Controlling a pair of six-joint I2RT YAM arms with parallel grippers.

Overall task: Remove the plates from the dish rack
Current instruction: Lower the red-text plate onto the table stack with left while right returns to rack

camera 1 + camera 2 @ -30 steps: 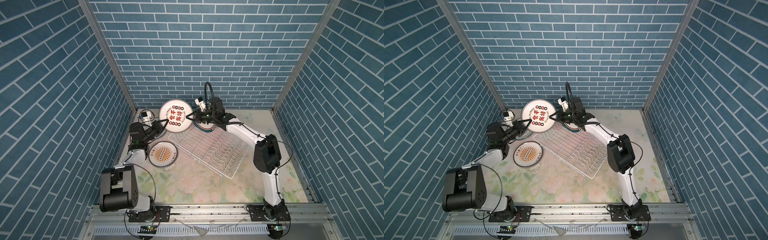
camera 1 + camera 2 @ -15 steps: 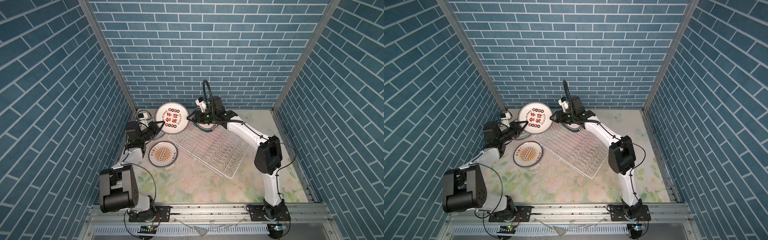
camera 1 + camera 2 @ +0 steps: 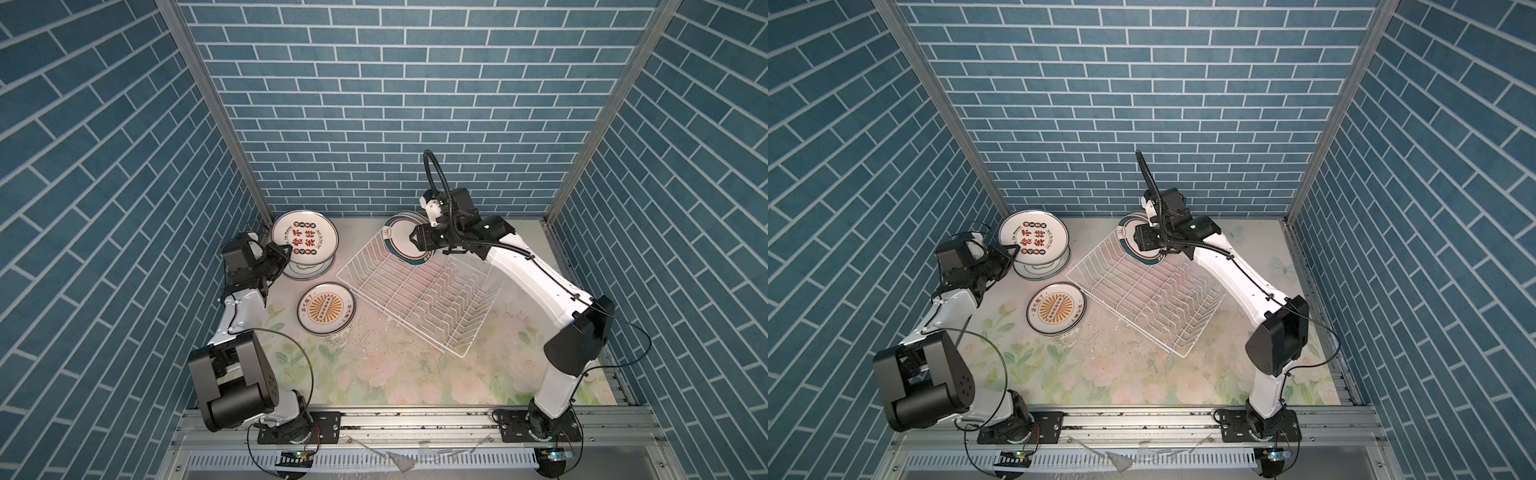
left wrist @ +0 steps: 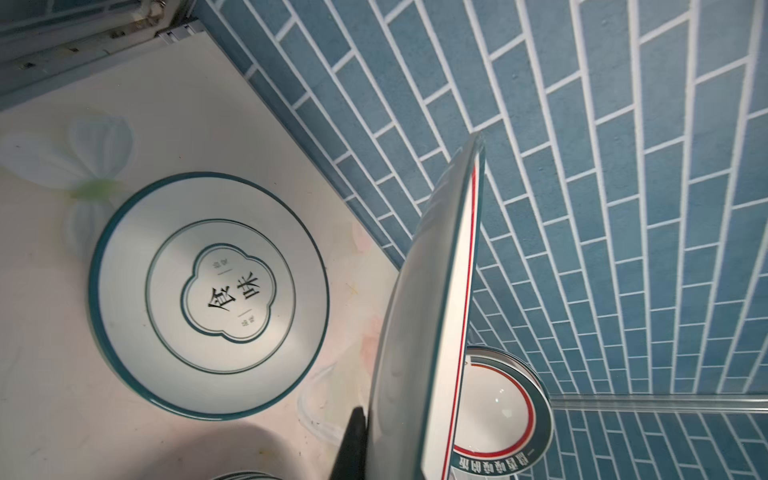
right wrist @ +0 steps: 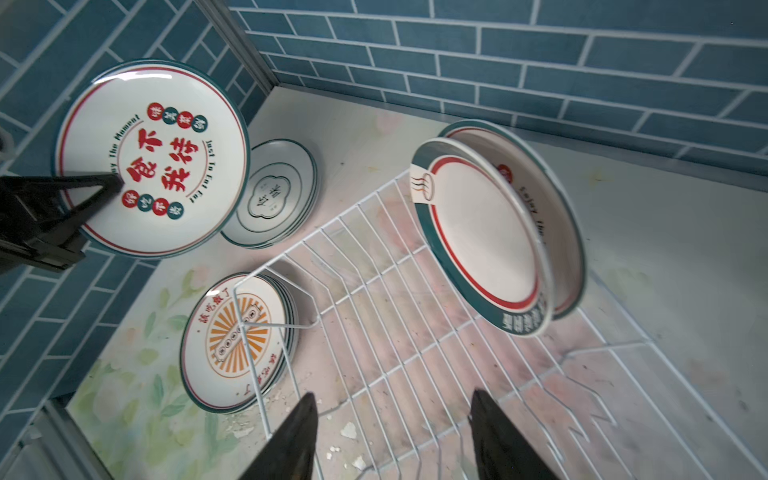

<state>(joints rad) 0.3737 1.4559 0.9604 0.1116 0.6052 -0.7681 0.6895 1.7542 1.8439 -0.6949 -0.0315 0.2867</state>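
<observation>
The green-ringed plate [image 3: 310,271] [image 4: 209,296] is on top of its stack below the robot's left gripper, so the left gripper will next move down until the held plate touches it and let go of the plate's rim.
My left gripper [image 3: 286,251] is shut on the rim of a plate with red characters [image 3: 304,237] [image 5: 151,156], held tilted in the air at the far left; the left wrist view shows this plate edge-on [image 4: 419,353]. My right gripper [image 3: 413,241] [image 5: 394,399] hangs open and empty over the far end of the dish rack [image 3: 399,316] [image 3: 1124,315]. Two plates stand there: a teal-rimmed one with a red ring [image 5: 478,241] and one behind it [image 5: 561,232]. The other slots of the rack are empty.
A stack topped by a sunburst plate [image 3: 326,307] [image 5: 237,340] lies on the mat left of the rack. Under the held plate, by the back wall, lies another stack topped by a green-ringed plate [image 4: 208,295] [image 5: 274,195]. Brick walls close in three sides.
The right gripper let go of the red-character plate, opened, and drew back right over the rack's far end. The left gripper carried that plate left, toward the far left corner.
</observation>
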